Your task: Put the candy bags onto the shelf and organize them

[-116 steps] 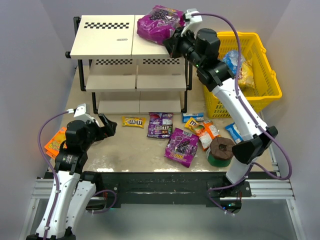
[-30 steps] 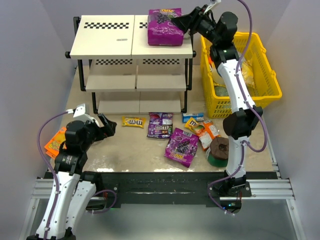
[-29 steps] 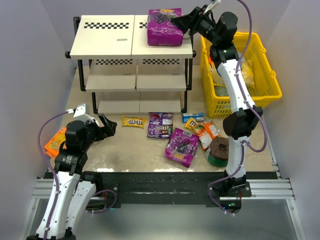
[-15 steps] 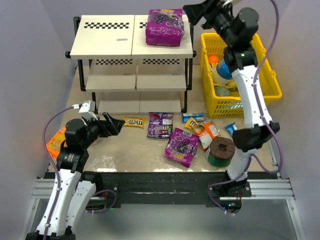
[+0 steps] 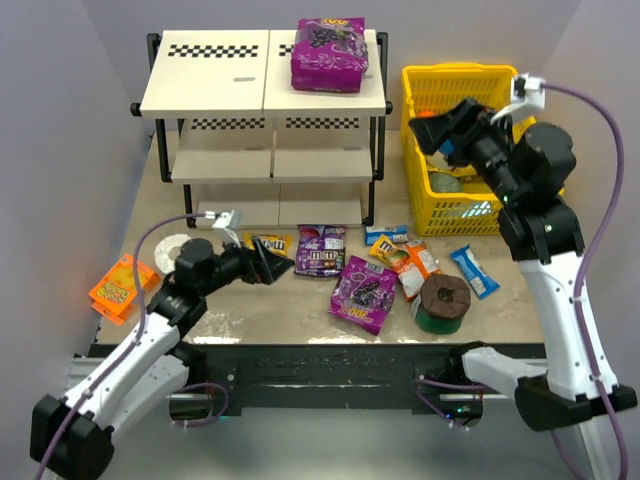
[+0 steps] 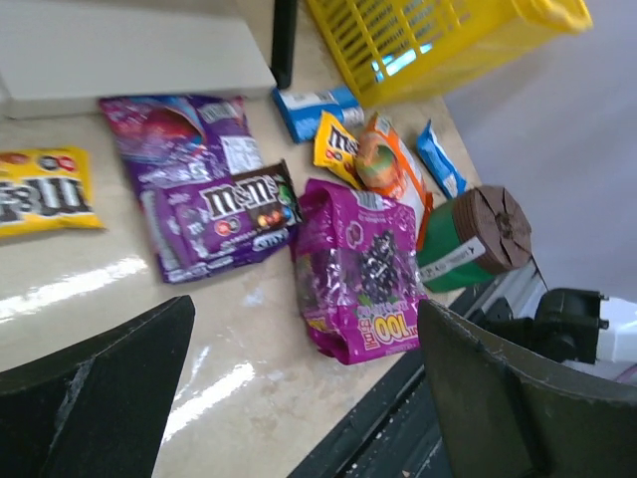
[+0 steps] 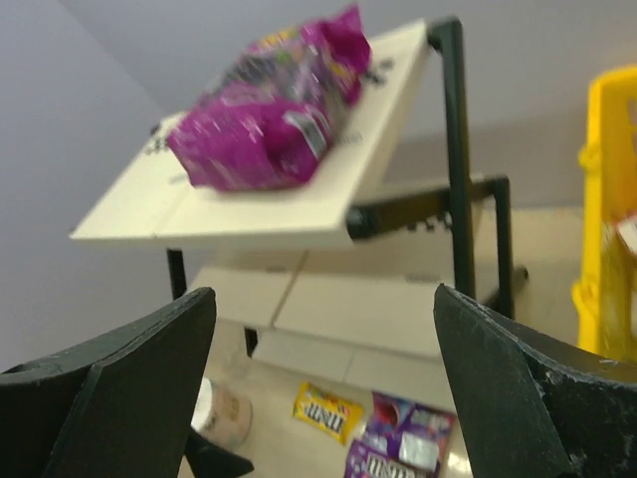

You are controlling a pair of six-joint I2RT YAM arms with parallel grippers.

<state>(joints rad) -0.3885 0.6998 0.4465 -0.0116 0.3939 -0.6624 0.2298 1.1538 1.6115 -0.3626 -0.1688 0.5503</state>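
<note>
My left gripper reaches down and to its right in the top view next, fingers open, astride the nearer edge of the second large purple bag.
One large purple candy bag (image 5: 328, 53) (image 7: 269, 110) lies on the right half of the shelf's (image 5: 210, 75) (image 7: 328, 189) top board. My right gripper (image 5: 432, 132) (image 7: 323, 398) hangs open and empty over the yellow basket, right of the shelf. On the table lie a second large purple bag (image 5: 363, 293) (image 6: 363, 274), a dark-purple bag (image 5: 320, 250) (image 6: 214, 199), a yellow one (image 5: 266, 243) (image 6: 40, 189), an orange one (image 5: 412, 262) (image 6: 388, 169) and blue ones (image 5: 472, 271) (image 6: 317, 108). My left gripper (image 5: 275, 268) (image 6: 304, 398) is open low beside the yellow bag, facing these bags.
The yellow basket (image 5: 520, 190) (image 6: 428, 40) stands right of the shelf with items inside. A green roll with a brown top (image 5: 442, 300) (image 6: 473, 239) sits near the table's front. An orange box (image 5: 118, 288) and a white roll (image 5: 170, 248) lie at the left.
My right gripper opened, let go of the purple bag on the top board and drew back over the basket. My left arm reached right toward the bags on the table.
</note>
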